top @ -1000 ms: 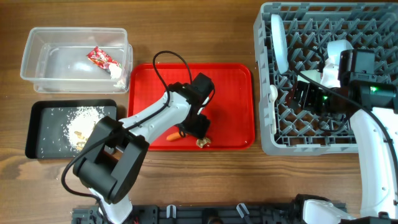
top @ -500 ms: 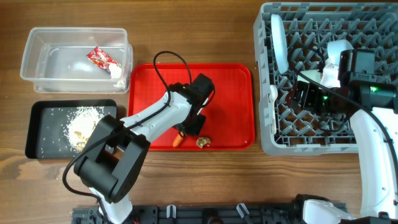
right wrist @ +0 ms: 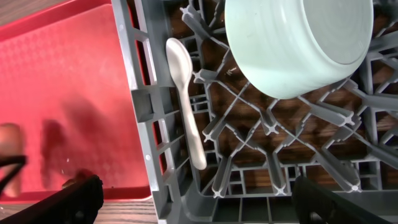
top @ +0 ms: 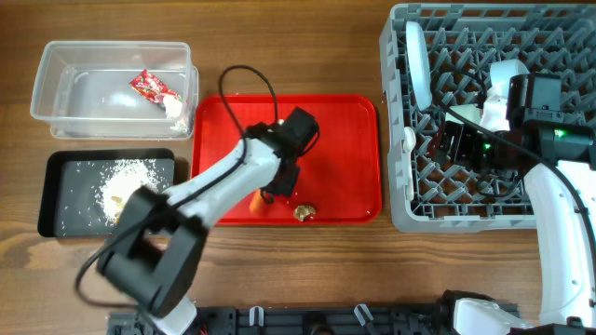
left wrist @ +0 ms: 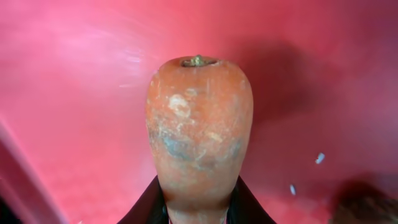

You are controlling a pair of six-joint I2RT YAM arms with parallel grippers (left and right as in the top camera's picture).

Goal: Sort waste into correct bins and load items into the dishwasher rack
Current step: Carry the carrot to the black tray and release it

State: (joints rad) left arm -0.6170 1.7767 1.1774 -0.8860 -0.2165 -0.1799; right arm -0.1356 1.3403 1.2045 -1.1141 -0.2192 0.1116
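Observation:
My left gripper next carries the carrot (top: 256,197) to its left in the overhead view, to the black tray of food crumbs, lowers and releases it.
The orange carrot (left wrist: 199,130) fills the left wrist view, stem end away from me, and my left gripper (left wrist: 199,202) is shut on its near end. Overhead, the carrot (top: 256,197) shows just under the left gripper (top: 277,184) at the front of the red tray (top: 335,121). A beige food scrap (top: 303,212) lies beside it. My right gripper (right wrist: 199,202) stands open over the grey dishwasher rack (right wrist: 140,106), holding nothing. In the rack are a white spoon (right wrist: 186,106), a light blue bowl (right wrist: 298,43) and an upright plate (top: 419,65).
The clear tub (top: 56,65) at the back left holds a red-and-white wrapper (top: 154,87) and a white tissue (top: 174,109). In front of it the black tray (top: 65,200) holds white rice grains (top: 126,177). My right gripper (top: 445,141) hovers in the rack's left half.
My left gripper has closed on the carrot and drawn slightly back and left over the red tray with it. The right arm has not moved.

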